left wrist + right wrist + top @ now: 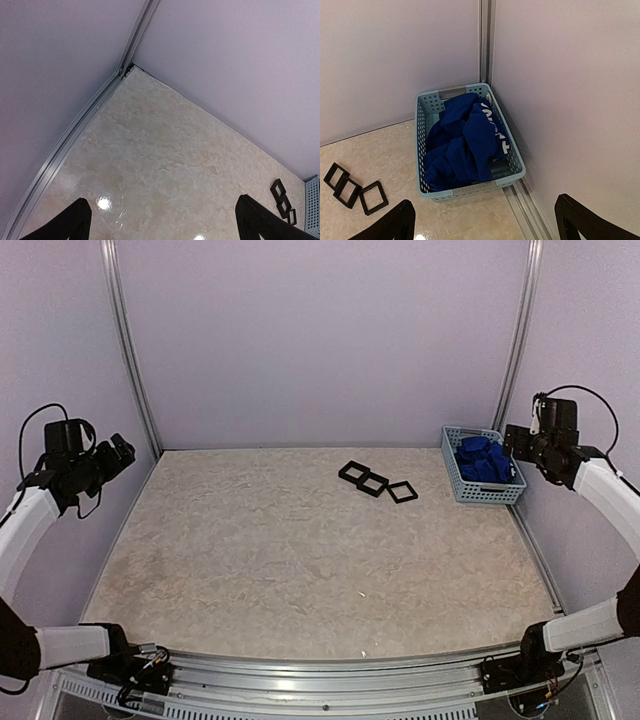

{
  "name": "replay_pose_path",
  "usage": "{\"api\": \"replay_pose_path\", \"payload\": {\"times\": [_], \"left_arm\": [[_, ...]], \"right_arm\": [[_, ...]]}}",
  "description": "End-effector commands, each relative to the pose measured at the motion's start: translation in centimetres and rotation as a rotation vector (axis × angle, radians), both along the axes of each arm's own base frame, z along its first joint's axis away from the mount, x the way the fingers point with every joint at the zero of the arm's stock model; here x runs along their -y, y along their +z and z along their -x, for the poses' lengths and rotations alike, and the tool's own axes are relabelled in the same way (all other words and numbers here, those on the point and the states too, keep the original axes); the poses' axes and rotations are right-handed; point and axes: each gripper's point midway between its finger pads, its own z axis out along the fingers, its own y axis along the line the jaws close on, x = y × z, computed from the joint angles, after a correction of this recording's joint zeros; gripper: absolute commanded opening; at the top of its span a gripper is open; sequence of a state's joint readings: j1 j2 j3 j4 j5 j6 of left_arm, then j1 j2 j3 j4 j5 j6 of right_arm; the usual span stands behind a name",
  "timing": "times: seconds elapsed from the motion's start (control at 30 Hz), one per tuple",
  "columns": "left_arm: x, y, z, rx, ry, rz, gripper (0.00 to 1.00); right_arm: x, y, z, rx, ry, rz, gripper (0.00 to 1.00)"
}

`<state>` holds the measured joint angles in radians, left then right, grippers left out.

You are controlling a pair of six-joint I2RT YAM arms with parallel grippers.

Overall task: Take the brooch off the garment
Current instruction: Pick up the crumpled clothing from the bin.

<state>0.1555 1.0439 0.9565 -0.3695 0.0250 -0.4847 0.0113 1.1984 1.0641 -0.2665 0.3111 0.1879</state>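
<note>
My right gripper lowers outward onto the garment's raised fold beside the white lettering next. The garment lies crumpled in the basket (472, 188), below and beyond the open fingers.
The royal-blue garment (465, 145) with white lettering lies crumpled in a light-blue basket (472, 188) at the table's back right corner; it also shows in the top view (484, 462). No brooch is visible on it. My right gripper (485, 225) is open and empty, raised above and in front of the basket; in the top view it (525, 445) sits by the basket's right side. My left gripper (165, 222) is open and empty, raised over the table's far left (118, 453), far from the garment.
Three black square frames (377, 482) lie in a row at the back middle of the table, left of the basket (458, 485); they also show in the right wrist view (355, 189) and the left wrist view (284, 201). Walls and metal rails close in the table.
</note>
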Motion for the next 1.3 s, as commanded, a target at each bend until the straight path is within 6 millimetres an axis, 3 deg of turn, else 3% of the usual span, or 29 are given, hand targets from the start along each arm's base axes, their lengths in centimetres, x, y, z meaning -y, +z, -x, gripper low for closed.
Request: {"api": "replay_pose_path", "payload": {"times": [0.0,0.07,0.17,0.43,0.77,1.03,1.13,1.27], "left_arm": [[1.2,1.7,0.7,0.029,-0.061,0.022,0.99],[1.7,1.7,1.0,0.034,-0.079,0.035,0.99],[2.2,1.6,1.6,0.037,-0.095,0.047,0.99],[3.0,1.4,3.0,0.024,-0.122,0.067,0.99],[3.8,1.7,4.1,0.029,-0.147,0.082,0.99],[4.7,1.0,4.3,-0.004,-0.175,0.113,0.99],[4.9,0.7,4.4,-0.014,-0.176,0.123,0.99],[5.1,0.6,4.5,-0.019,-0.174,0.13,0.99]], "right_arm": [[0.7,-3.3,-2.5,-0.163,-0.024,0.052,1.0],[0.3,-5.4,-4.4,-0.227,-0.004,0.041,1.0],[2.7,-7.6,-6.4,-0.281,-0.04,-0.001,1.0],[6.0,-10.8,-10.8,-0.321,-0.064,-0.043,1.0],[6.0,-16.0,-16.0,-0.403,0.015,-0.073,0.99],[5.5,-20.5,-18.4,-0.473,0.051,-0.12,0.94],[5.3,-21.8,-19.1,-0.492,0.06,-0.144,0.83],[5.0,-21.4,-19.6,-0.472,0.059,-0.175,0.48]]}}
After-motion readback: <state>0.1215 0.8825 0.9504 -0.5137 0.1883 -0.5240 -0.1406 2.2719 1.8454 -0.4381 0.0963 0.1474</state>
